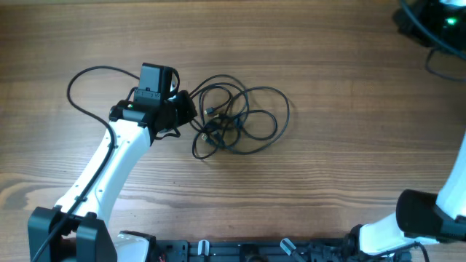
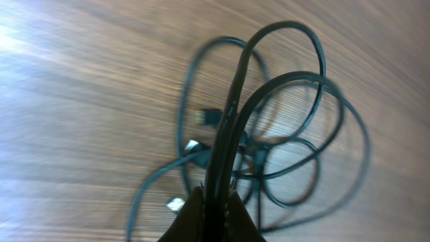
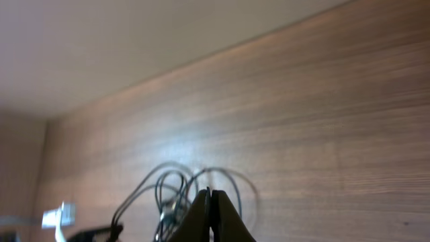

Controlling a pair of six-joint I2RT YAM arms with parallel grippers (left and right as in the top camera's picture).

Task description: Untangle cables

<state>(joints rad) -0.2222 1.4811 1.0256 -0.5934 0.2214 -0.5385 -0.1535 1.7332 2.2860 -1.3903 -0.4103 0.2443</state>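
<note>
My right gripper is closed and far away, so it needs to swing to the left in the overhead view and open its empty fingers on the way to the tangle's far loops.
The cables (image 1: 240, 120) lie as a tangle of thin black loops with small metallic plug ends in the middle of the wooden table. My left gripper (image 1: 186, 109) sits at the tangle's left edge. In the left wrist view my left gripper (image 2: 216, 202) is shut on black cable strands (image 2: 232, 128) that run up between its fingers, with the other loops and plugs spread beyond. My right gripper (image 3: 210, 202) is shut and empty, far from the tangle; the cables (image 3: 175, 191) show blurred behind its fingertips. In the overhead view only parts of the right arm show, along the right edge.
The left arm's own thicker black wire (image 1: 87, 80) loops out to the left of its wrist. The right arm's dark wrist with a green light (image 1: 433, 22) is over the table's far right corner. The arm mounts (image 1: 240, 251) line the front edge.
</note>
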